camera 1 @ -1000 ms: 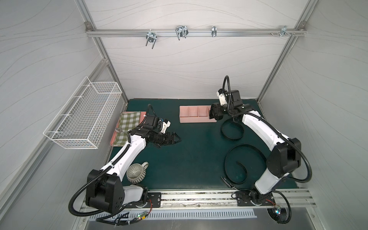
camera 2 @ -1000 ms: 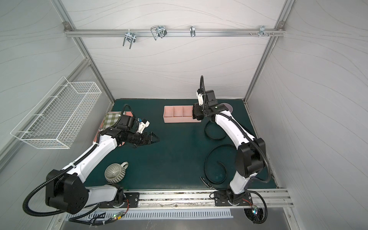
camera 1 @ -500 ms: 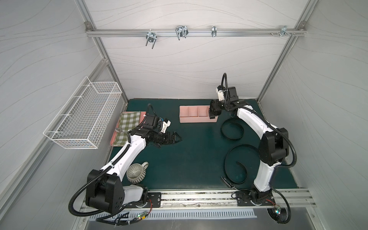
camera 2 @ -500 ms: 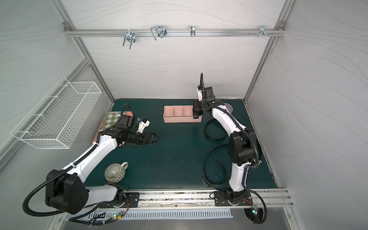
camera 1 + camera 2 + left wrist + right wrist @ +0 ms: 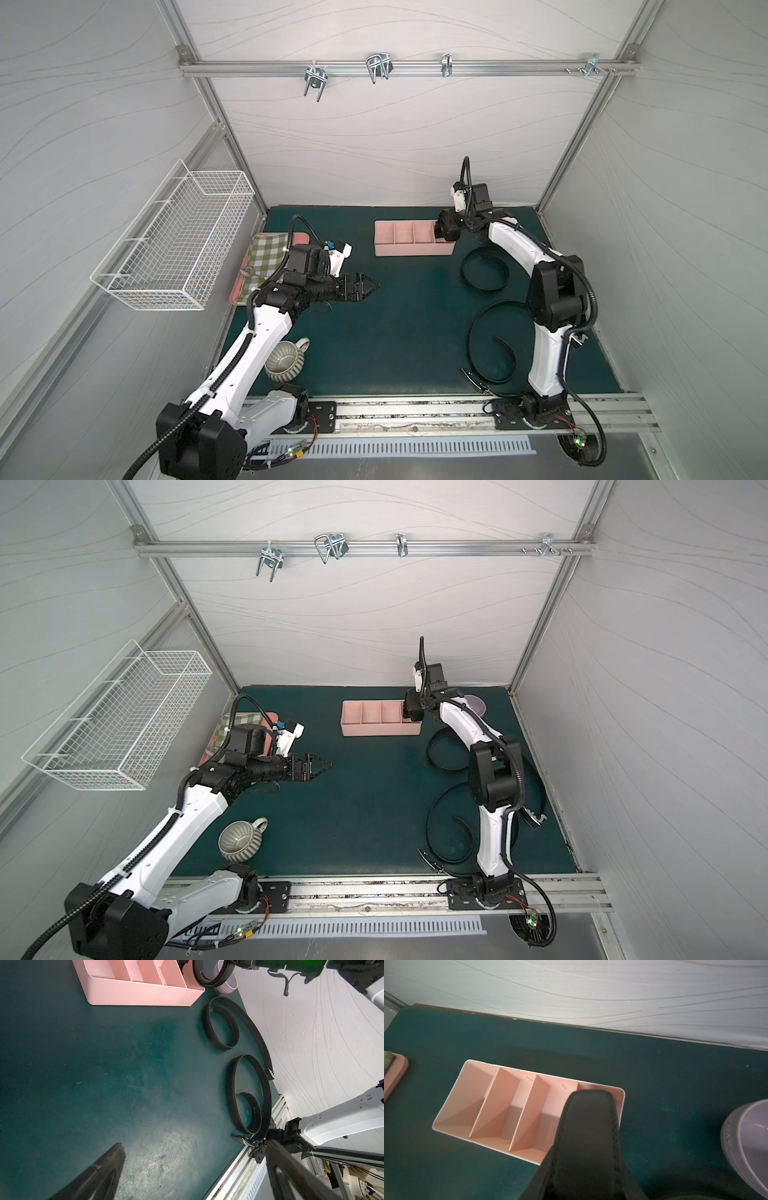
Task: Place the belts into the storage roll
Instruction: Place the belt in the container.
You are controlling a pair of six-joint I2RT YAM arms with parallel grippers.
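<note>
My right gripper moves down into that section and releases the coil next, since the coil hangs on edge over the organiser's end section (image 5: 617,1096) by the lilac bowl.
The storage roll (image 5: 409,249) (image 5: 376,728) is a pale pink divided organiser at the back of the green mat; its visible compartments are empty. My right gripper (image 5: 444,232) (image 5: 410,712) is shut on a coiled black belt (image 5: 588,1136) (image 5: 209,979), held on edge over the organiser's right end compartment. The coil hides that gripper's fingers in the right wrist view. Two more belts lie in loose curves on the mat at right, one (image 5: 484,288) (image 5: 207,1022) nearer the organiser and one (image 5: 472,340) (image 5: 230,1088) by the front rail. My left gripper (image 5: 368,286) (image 5: 320,766) (image 5: 195,1169) hangs open and empty over the mat, left of centre.
A flat pink tray with checked cloth (image 5: 266,257) lies at the mat's left edge and a grey mug (image 5: 284,363) near the left arm's base. A lilac bowl (image 5: 473,704) (image 5: 749,1147) stands right of the organiser. A white wire basket (image 5: 174,237) hangs on the left wall.
My right arm has folded its elbow inward, keeping the coiled belt at the organiser's right end. The left gripper's fingers have spread slightly wider.
</note>
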